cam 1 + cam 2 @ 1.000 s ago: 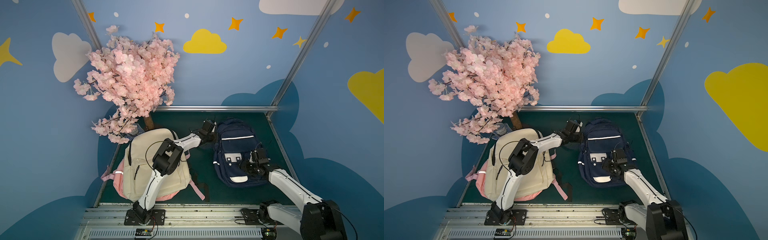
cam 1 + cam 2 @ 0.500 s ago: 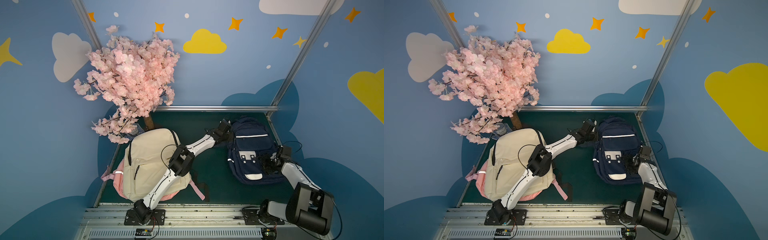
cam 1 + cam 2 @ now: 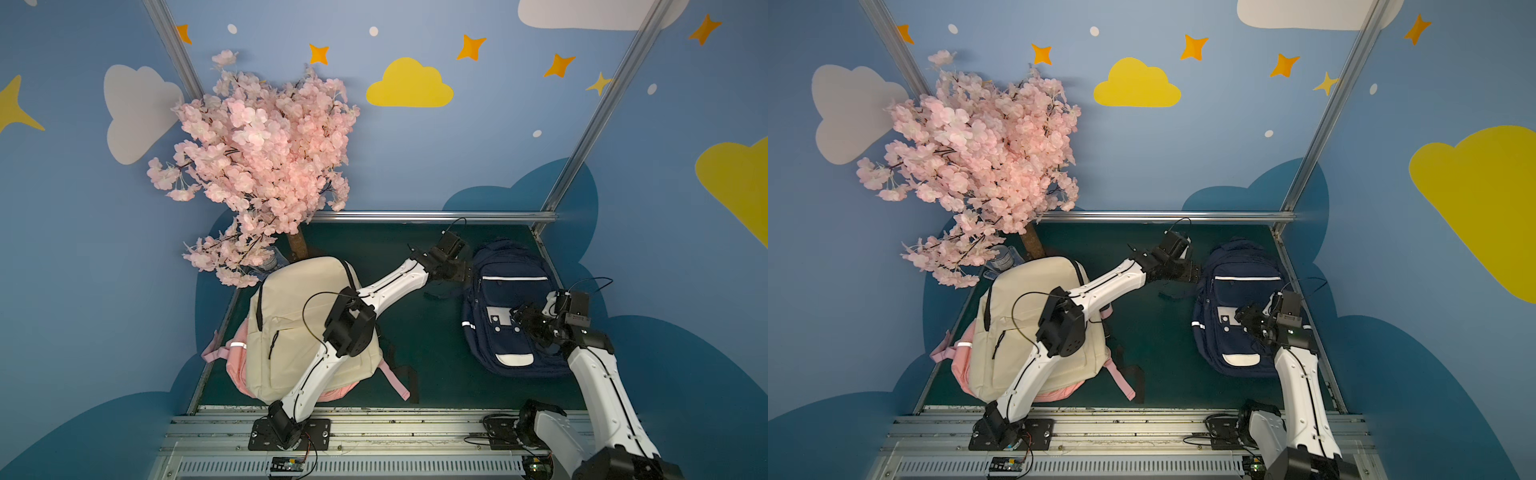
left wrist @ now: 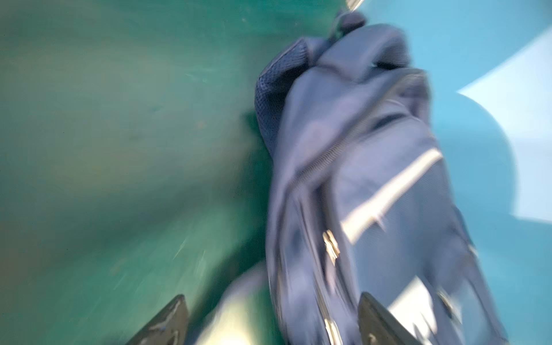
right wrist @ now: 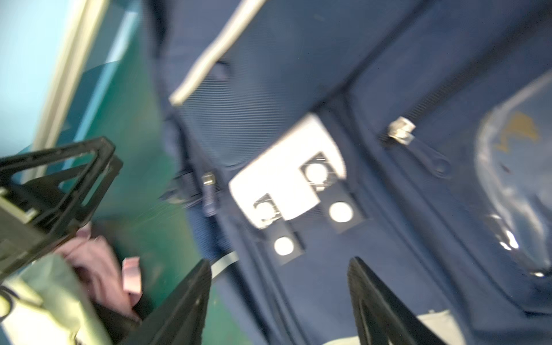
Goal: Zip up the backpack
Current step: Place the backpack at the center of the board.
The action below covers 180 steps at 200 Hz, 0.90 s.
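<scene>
My right gripper moves off the navy bag next, toward the beige backpack's facing edge [image 3: 1095, 326] across the tabletop from it, since that backpack still lies left of the board's center and needs to be moved over.
A navy backpack [image 3: 509, 303] [image 3: 1235, 303] lies flat at the right of the green table in both top views. My left gripper [image 3: 462, 273] [image 3: 1192, 274] sits at its upper left edge. In the blurred left wrist view this gripper [image 4: 271, 301] is open, with the backpack [image 4: 358, 179] edge and a metal zipper pull [image 4: 330, 245] beyond its fingertips. My right gripper [image 3: 524, 318] [image 3: 1250, 321] hovers over the bag's front pocket. Open too, it [image 5: 279, 265] holds nothing above the backpack [image 5: 328, 74], near a zipper pull [image 5: 401, 130].
A beige and pink backpack [image 3: 299, 332] lies at the left under my left arm. A pink blossom tree [image 3: 257, 166] and a plastic bottle [image 3: 270, 261] stand at the back left. Metal rails [image 3: 436, 216] border the table close behind and beside the navy bag.
My left gripper, shut a moment ago, has opened at the bag's edge. The navy backpack slid to the right over the second. My right gripper moved outward over the front pocket.
</scene>
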Available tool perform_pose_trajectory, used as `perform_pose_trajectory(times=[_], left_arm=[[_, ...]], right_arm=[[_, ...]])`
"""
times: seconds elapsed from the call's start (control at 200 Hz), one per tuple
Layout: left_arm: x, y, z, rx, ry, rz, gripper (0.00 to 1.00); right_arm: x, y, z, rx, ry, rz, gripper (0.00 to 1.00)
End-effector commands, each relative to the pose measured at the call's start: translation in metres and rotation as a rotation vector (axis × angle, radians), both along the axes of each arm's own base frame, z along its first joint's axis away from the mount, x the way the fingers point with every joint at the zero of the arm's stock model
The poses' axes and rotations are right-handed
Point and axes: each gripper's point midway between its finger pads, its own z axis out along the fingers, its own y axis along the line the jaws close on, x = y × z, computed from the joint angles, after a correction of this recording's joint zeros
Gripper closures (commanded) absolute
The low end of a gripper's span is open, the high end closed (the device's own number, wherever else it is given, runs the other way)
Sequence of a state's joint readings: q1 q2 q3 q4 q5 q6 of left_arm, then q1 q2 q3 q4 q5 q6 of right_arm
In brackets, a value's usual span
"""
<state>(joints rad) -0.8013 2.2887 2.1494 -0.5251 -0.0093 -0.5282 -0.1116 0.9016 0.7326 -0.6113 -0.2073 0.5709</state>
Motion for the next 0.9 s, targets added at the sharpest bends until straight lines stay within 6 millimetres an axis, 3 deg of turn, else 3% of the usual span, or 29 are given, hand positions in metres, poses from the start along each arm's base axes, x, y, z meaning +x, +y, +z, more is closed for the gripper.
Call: perform_pose_trajectory(times=[0.0,0.075,0.225,0.335,0.566,0.641,0.711,0.896], left_arm=[[-0.027,0.045,0.077,-0.017,-0.143,-0.003,0.07],[-0.046,0.089,0.086,0.001,-0.184,0.046,0.03],[-0.080,0.198,0.072,0.114,-0.174,0.215,0.02],[-0.106,0.280,0.059,0.193,-0.159,0.379,0.00],[-0.153,0.434,0.031,0.324,-0.094,0.770,0.00],[-0.165,0.471,0.021,0.328,-0.058,0.914,0.00],[-0.168,0.493,0.017,0.303,-0.050,1.027,0.00],[-0.169,0.551,-0.022,0.153,0.109,1.281,0.00]], right_arm=[[-0.005,0.026,0.019,-0.044,-0.026,0.127,0.26],[-0.001,0.058,0.029,-0.010,-0.064,0.252,0.26],[0.000,0.130,0.038,0.020,-0.122,0.477,0.26],[-0.002,0.186,0.038,0.016,-0.154,0.617,0.26],[-0.005,0.302,0.021,0.043,-0.149,0.859,0.26],[-0.007,0.335,0.015,0.061,-0.140,0.927,0.26],[-0.007,0.360,0.008,0.081,-0.122,0.968,0.26],[-0.004,0.400,-0.014,0.107,-0.065,1.013,0.26]])
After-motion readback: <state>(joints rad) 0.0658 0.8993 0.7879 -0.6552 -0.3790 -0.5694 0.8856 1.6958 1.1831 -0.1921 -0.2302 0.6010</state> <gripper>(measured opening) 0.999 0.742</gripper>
